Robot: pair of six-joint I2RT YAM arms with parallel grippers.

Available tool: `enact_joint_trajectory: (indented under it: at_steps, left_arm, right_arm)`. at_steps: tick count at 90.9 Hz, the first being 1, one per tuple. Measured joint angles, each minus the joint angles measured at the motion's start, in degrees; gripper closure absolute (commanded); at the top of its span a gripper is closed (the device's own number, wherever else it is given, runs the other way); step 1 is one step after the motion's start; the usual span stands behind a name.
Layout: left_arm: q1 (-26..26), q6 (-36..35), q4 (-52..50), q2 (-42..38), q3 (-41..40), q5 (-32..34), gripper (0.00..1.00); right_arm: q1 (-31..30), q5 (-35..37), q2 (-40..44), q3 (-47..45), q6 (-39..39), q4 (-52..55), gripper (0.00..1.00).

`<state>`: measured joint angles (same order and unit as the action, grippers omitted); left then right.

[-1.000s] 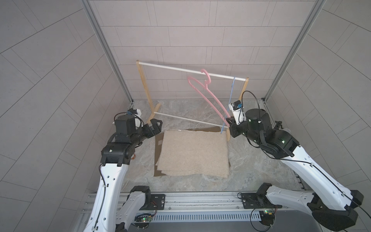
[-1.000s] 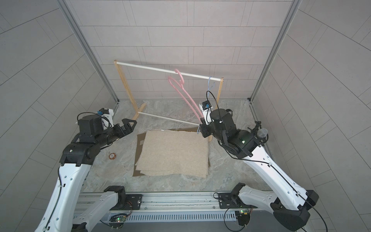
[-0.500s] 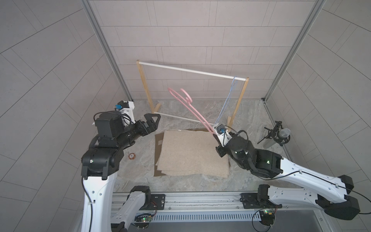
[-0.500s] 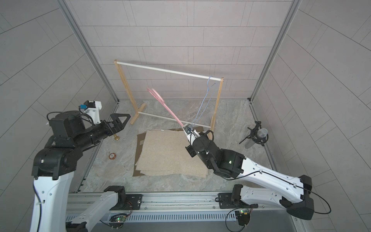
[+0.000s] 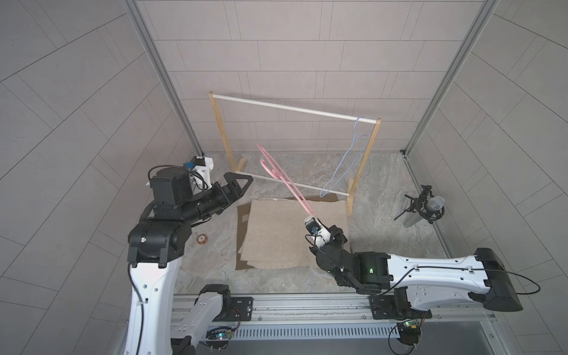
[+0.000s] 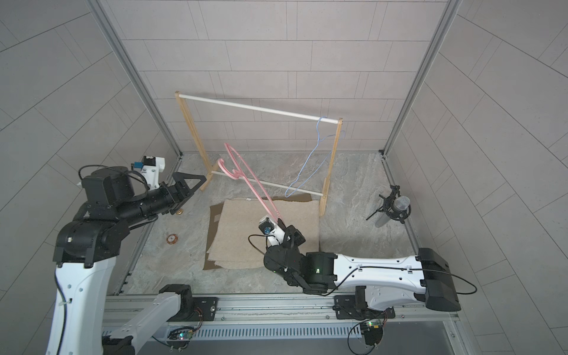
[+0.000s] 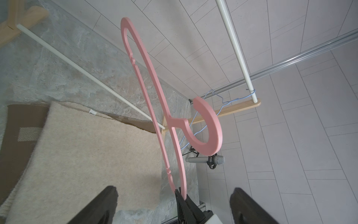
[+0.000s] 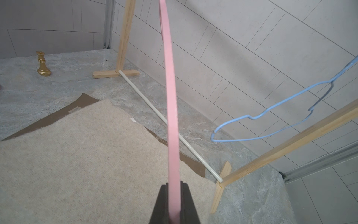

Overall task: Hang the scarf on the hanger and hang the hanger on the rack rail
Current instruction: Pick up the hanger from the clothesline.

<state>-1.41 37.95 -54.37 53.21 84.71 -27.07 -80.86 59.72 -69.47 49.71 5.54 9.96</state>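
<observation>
The left gripper moves down toward the hanger next, its open fingers going around the hook's outer bend (image 6: 222, 168) (image 7: 214, 146), because the hook stands free of my right gripper.
The scarf (image 5: 285, 233) is a beige folded cloth with a brown underside, lying flat on the table in both top views (image 6: 246, 236). My right gripper (image 5: 309, 216) hovers above it, shut on one end of the pink hanger (image 5: 285, 181). The hanger slants up and away toward the rack, hook uppermost. The right wrist view shows both jaws of the right gripper (image 8: 174, 186) pressed against the pink hanger (image 8: 170, 97). My left gripper (image 5: 247, 184) is open and empty, left of the hanger and facing it. In the left wrist view the pink hanger (image 7: 153, 83) rises between its wide-apart fingers (image 7: 111, 199).
A wooden rack with a white rail (image 5: 295, 107) stands behind the scarf. A blue wire hanger (image 5: 344, 163) hangs at the rail's right end. A microphone on a stand (image 5: 427, 209) is at the right. A gold chess piece (image 8: 43, 64) and a small round disc (image 5: 202, 238) lie at the left.
My right arm has taken the pink hanger off the rail and carried it down and forward over the scarf. My left arm has moved a little to the right and risen.
</observation>
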Motion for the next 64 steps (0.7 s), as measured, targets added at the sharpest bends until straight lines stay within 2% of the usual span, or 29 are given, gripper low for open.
enact_joint_trajectory:
  at_steps: [28,49,58,64]
  left_arm:
    - [0.0,3.74,4.26,1.6,-2.93,-1.16,0.14]
    - [0.0,4.04,6.12,1.97,-6.03,0.04,0.22]
    - [0.0,3.58,6.23,3.06,-7.15,0.79,0.33]
    - [0.0,3.21,6.4,4.04,-7.3,1.03,0.45]
  right_arm:
    - [-2.43,2.56,-5.75,1.11,-0.76,-0.57,1.0]
    - [-3.63,4.48,-7.52,2.97,-1.97,-0.87,1.0]
    - [-3.96,5.01,-8.17,3.69,-2.69,-1.16,1.0]
    - [-4.09,5.51,-9.05,4.22,-3.15,-1.22,1.0]
